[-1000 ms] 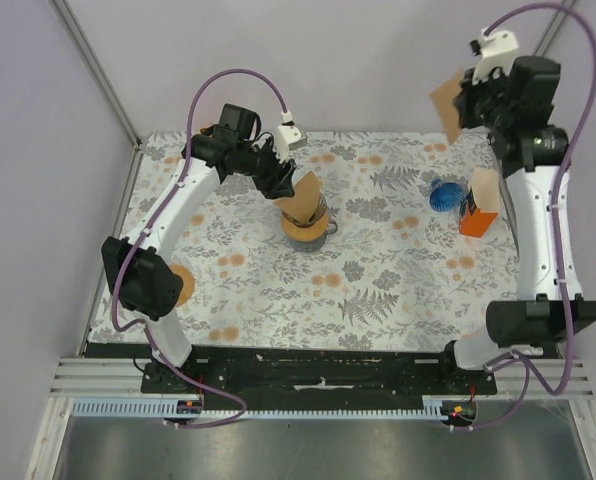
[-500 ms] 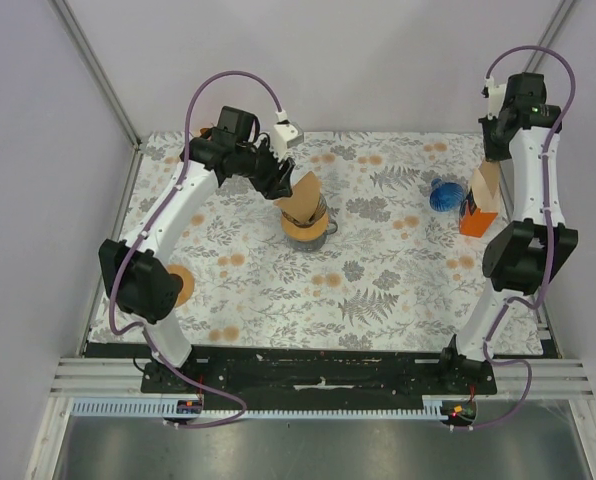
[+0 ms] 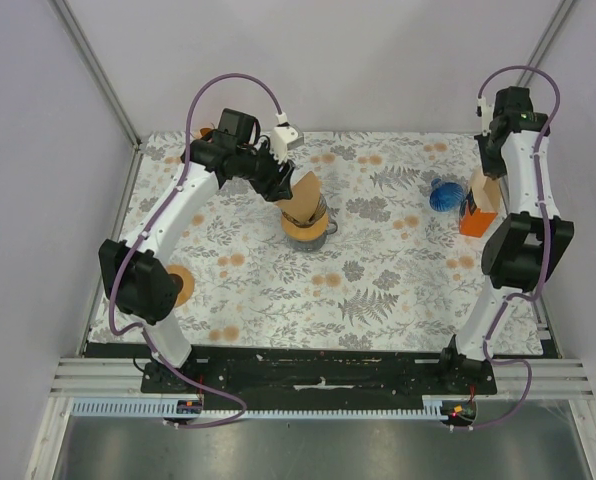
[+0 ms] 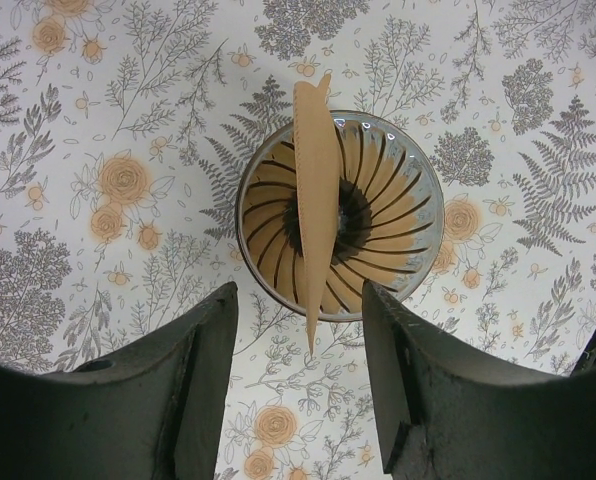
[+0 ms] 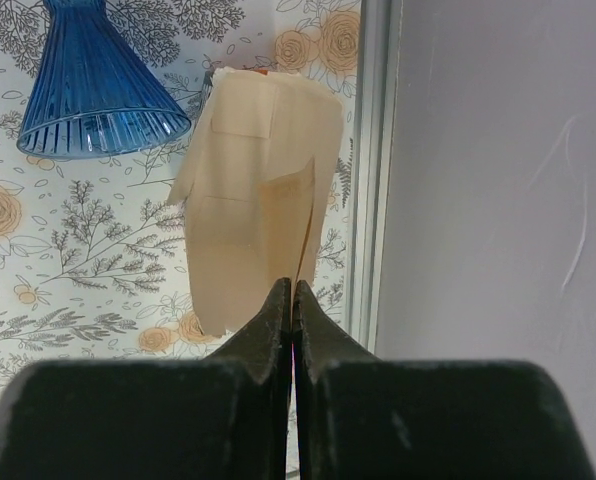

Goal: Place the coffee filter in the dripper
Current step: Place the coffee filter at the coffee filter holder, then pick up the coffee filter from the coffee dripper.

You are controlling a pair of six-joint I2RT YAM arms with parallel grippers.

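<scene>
My left gripper moves to the right in the top view next, farther onto the filter, since only the filter's narrow tip is between my fingers.
A glass ribbed dripper (image 4: 398, 215) stands mid-table, also in the top view (image 3: 308, 222). A folded brown coffee filter (image 4: 316, 190) stands edge-on inside it, its lower tip hanging over the near rim. My left gripper (image 4: 298, 300) is open just above the dripper, a finger on each side of the filter's tip without touching it; it also shows in the top view (image 3: 278, 182). My right gripper (image 5: 294, 295) is shut on the edge of another brown filter (image 5: 303, 225) at the far right, over the orange box (image 3: 478, 218) of filters (image 5: 248, 190).
A blue ribbed dripper (image 5: 93, 80) lies next to the orange box, also in the top view (image 3: 443, 195). The metal table rail and the purple wall (image 5: 498, 200) are right beside my right gripper. A brown round disc (image 3: 183, 285) lies by the left arm.
The right arm has swung down from high up at the back right, carrying its filter, to just above the orange box. The left arm and the dripper's filter have hardly moved.
</scene>
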